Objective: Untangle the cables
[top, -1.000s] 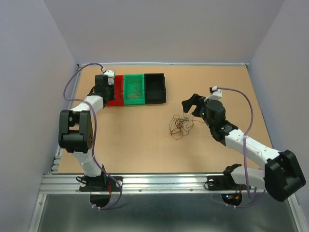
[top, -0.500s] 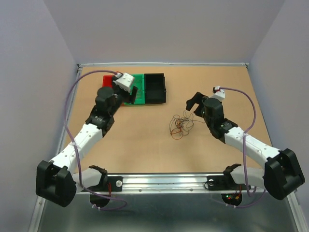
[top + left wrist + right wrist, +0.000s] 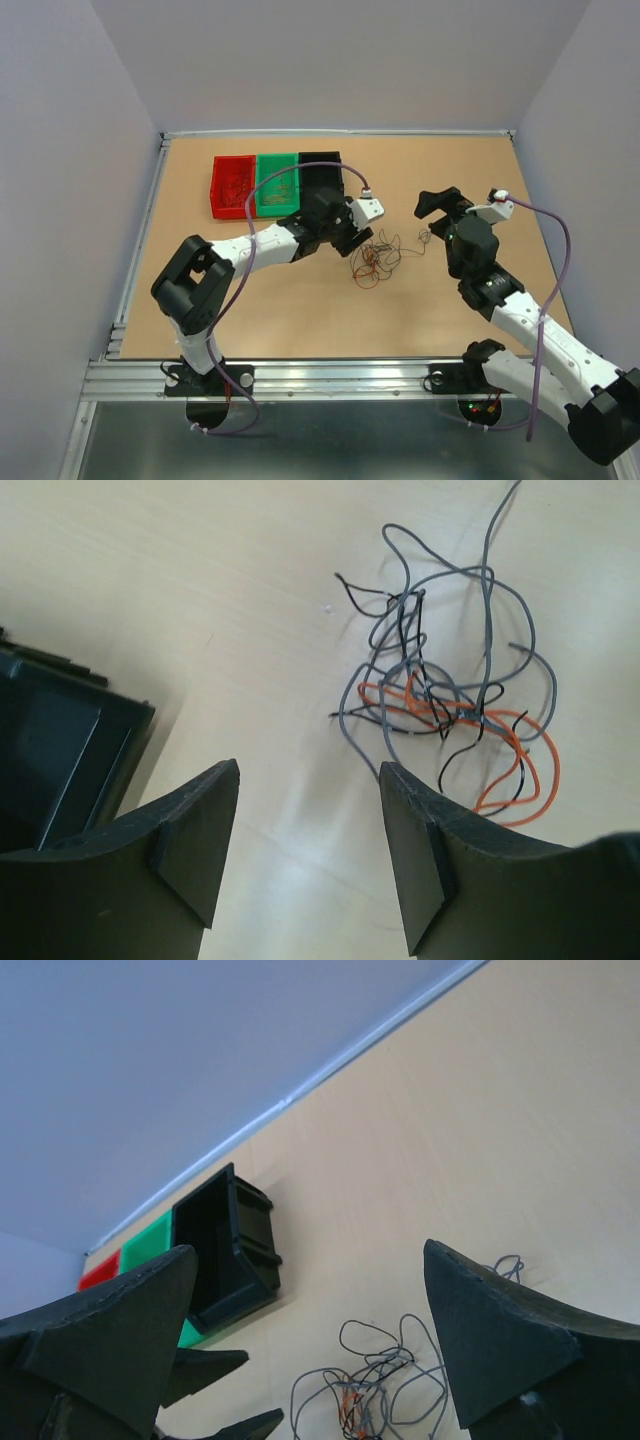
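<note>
The outer grey cable (image 3: 352,264) below my left gripper sticks out alone, so I need to lower the gripper onto it next, toward the right in the wrist view.
The cables (image 3: 375,258) lie as a small loose tangle of thin grey, black and orange wires on the tabletop. In the left wrist view the cables (image 3: 450,695) sit ahead and to the right of my left gripper (image 3: 308,770), which is open with only bare table between its fingers. From above, the left gripper (image 3: 350,238) hovers just left of the tangle. My right gripper (image 3: 440,208) stands open to the right of it, apart from the wires. In the right wrist view the cables (image 3: 380,1385) lie below the wide-open right gripper (image 3: 310,1250).
Red (image 3: 233,186), green (image 3: 278,184) and black (image 3: 322,168) bins stand in a row at the back left; the left arm crosses in front of the black one (image 3: 60,750). A short stray wire (image 3: 425,237) lies right of the tangle.
My left arm swung from the bins across to the left side of the cables, and its gripper opened. My right gripper drew back to the right, away from the tangle.
</note>
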{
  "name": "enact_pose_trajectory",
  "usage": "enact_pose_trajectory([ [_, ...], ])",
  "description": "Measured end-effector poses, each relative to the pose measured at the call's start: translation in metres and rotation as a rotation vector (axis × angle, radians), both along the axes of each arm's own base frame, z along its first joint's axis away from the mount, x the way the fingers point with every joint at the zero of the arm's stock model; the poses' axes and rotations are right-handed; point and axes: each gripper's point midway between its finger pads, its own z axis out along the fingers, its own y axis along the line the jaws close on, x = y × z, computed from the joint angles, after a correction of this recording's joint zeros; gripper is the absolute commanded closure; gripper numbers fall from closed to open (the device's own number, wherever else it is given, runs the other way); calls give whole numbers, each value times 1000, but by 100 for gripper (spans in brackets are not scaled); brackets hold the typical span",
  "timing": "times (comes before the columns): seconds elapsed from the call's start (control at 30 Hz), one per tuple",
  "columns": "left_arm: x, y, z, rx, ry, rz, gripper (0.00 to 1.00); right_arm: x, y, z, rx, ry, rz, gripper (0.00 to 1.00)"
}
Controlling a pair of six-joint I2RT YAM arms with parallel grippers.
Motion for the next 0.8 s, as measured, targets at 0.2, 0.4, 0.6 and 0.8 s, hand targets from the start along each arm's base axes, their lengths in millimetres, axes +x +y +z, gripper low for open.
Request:
enact_pose_trajectory([
  [0.2,2,-20,-8,-4,39,-62,48,-8,-7,11,16,-40,-14,0],
  [0.4,-4,-20,-38,41,90,-99,100,-8,-5,10,12,-36,-2,0],
  [0.6,-9,-11,-64,97,141,-100,100,-7,-3,8,5,-30,10,0],
  [0.8,-2,35,-21,-9,83,-29,100,0,19,-5,-34,2,115,0],
])
